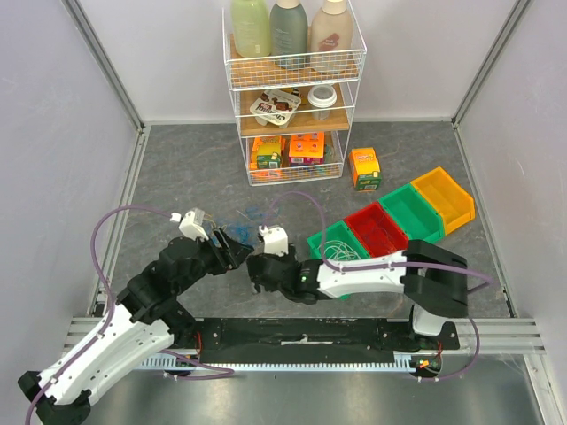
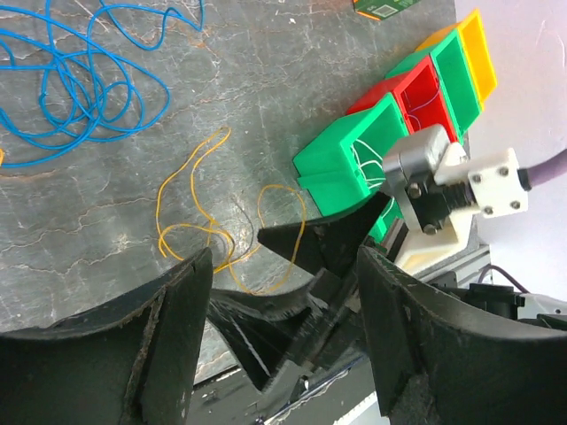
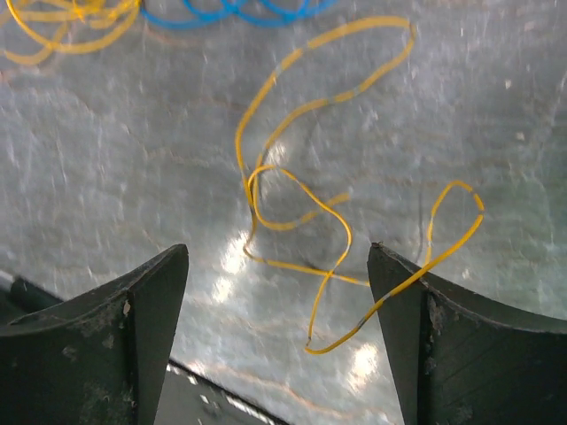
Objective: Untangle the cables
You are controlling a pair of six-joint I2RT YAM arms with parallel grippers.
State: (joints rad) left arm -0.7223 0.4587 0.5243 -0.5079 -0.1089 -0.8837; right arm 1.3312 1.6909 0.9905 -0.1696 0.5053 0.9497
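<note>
The loop of the thin yellow cable crosses one finger and bends between both fingers, so the robot's right gripper needs to go onto that bend (image 3: 312, 349) and close there.
A thin yellow cable (image 3: 297, 208) lies in loose loops on the grey table, and also shows in the left wrist view (image 2: 208, 226). A blue cable (image 2: 80, 80) lies in a tangled heap farther back; its edge shows in the right wrist view (image 3: 230, 11). A white cable (image 1: 335, 248) sits in the nearest green bin. My right gripper (image 3: 279, 266) is open, low over the yellow cable, one loop crossing in front of its right finger (image 3: 443, 336). My left gripper (image 2: 283, 292) is open and empty, facing the right gripper's fingers (image 2: 306, 241). Both grippers (image 1: 241, 254) (image 1: 257, 266) sit close together.
A row of bins runs to the right: green (image 1: 330, 232), red (image 1: 376, 228), green (image 1: 412, 211), yellow (image 1: 443, 197). A wire shelf rack (image 1: 292, 97) with bottles and boxes stands at the back. An orange box (image 1: 365, 168) stands beside it.
</note>
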